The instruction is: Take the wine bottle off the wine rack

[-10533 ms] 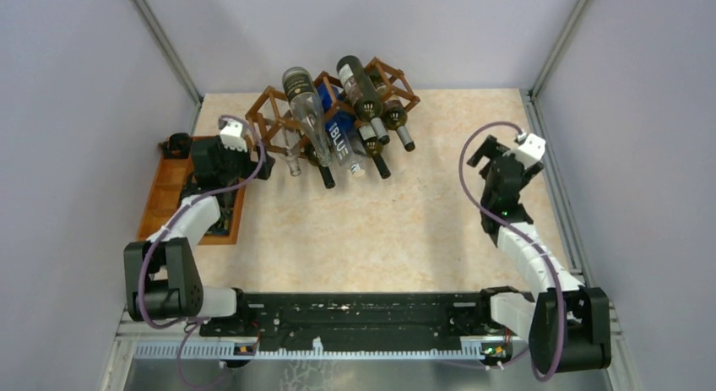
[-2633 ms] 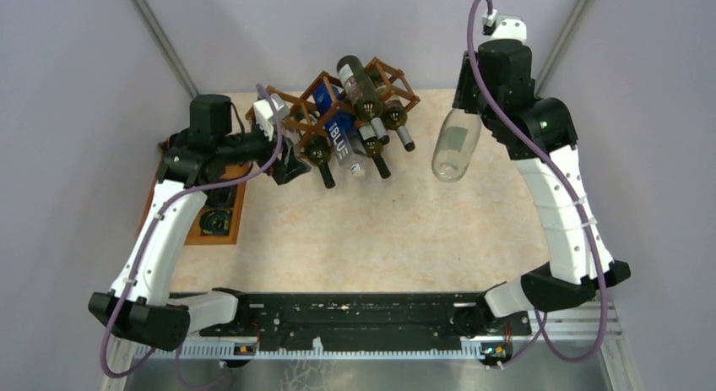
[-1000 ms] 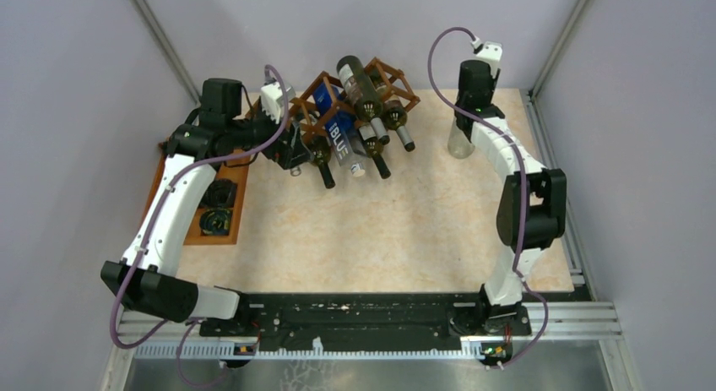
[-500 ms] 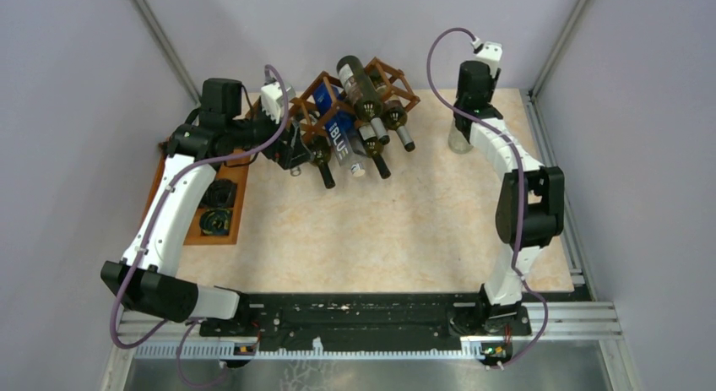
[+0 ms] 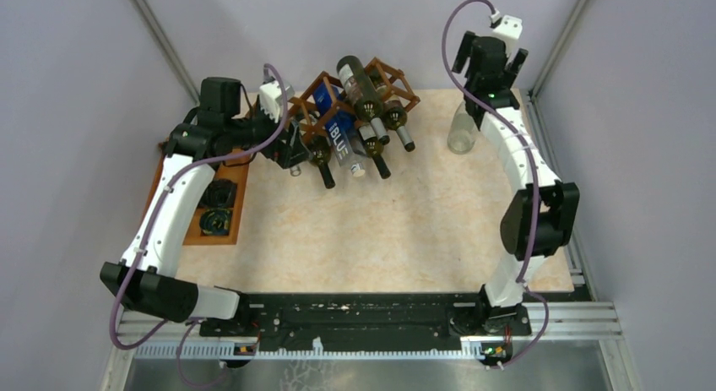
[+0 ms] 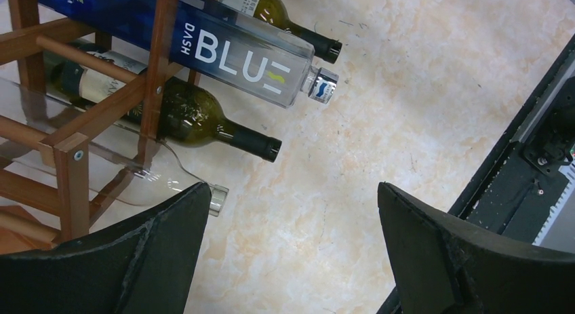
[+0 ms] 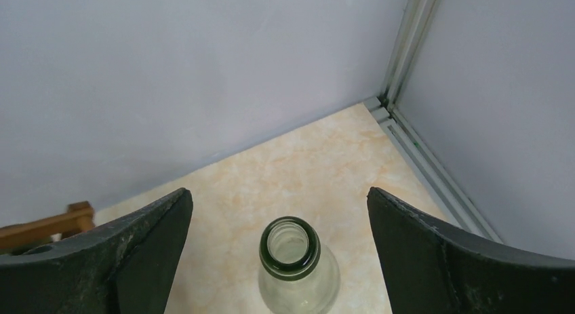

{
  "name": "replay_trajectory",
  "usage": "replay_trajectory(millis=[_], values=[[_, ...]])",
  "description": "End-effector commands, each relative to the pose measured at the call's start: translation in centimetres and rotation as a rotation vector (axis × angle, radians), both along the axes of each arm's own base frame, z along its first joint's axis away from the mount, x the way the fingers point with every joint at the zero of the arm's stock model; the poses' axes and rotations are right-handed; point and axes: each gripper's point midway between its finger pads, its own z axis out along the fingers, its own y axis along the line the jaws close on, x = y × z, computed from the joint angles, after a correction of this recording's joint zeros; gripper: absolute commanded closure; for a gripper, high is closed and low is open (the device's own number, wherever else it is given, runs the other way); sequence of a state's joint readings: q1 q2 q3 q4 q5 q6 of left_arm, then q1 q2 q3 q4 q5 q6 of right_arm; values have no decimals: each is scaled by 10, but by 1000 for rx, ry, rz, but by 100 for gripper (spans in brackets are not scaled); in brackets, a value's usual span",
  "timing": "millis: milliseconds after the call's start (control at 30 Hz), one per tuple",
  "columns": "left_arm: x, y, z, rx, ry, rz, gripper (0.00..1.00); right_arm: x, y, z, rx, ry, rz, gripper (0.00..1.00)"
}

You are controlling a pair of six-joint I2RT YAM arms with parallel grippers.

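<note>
I will move my right gripper toward the rack, then down over the topmost dark green bottle's neck [image 5: 378, 129], as the neck sticks out past the wood.
A clear empty wine bottle [image 5: 459, 131] stands upright on the table at the back right, away from the rack. In the right wrist view its open mouth [image 7: 290, 245] sits below and between my fingers. My right gripper [image 5: 488, 66] [image 7: 278, 195] hangs open above the bottle, touching nothing. The reddish-brown wine rack [image 5: 384, 77] [image 6: 68, 158] holds a blue bottle [image 5: 338, 139] [image 6: 230, 53], dark green bottles [image 6: 196, 117] and a clear one [image 6: 135, 185]. At the rack's left end my left gripper [image 5: 287, 153] [image 6: 291, 186] is open and empty.
An orange-brown compartment tray [image 5: 165, 188] with dark round items lies at the left edge. Grey walls close in the back and both sides, with a metal corner post [image 7: 400, 49] near the standing bottle. The black rail [image 5: 363, 311] runs along the front.
My right gripper has opened, let go of the clear bottle and risen above it. The bottle stays upright on the table. The left arm has risen and moved sideways.
</note>
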State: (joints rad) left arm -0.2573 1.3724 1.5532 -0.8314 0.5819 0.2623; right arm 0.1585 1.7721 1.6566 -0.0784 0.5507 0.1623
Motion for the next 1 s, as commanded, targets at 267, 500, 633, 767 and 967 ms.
replay_trajectory(millis=[267,500,633,767,967], values=[[13,21,18,14,-52,101,1,-96,139,140,77,-80,413,1],[23,39,0,73,-34,156,1,-114,229,81,156,151,757,2],[19,42,-2,74,-35,158,1,-112,249,43,163,284,837,2],[14,42,0,69,-53,148,1,-113,266,18,181,344,914,4],[9,42,-2,71,-55,142,1,-103,274,-20,178,432,921,9]])
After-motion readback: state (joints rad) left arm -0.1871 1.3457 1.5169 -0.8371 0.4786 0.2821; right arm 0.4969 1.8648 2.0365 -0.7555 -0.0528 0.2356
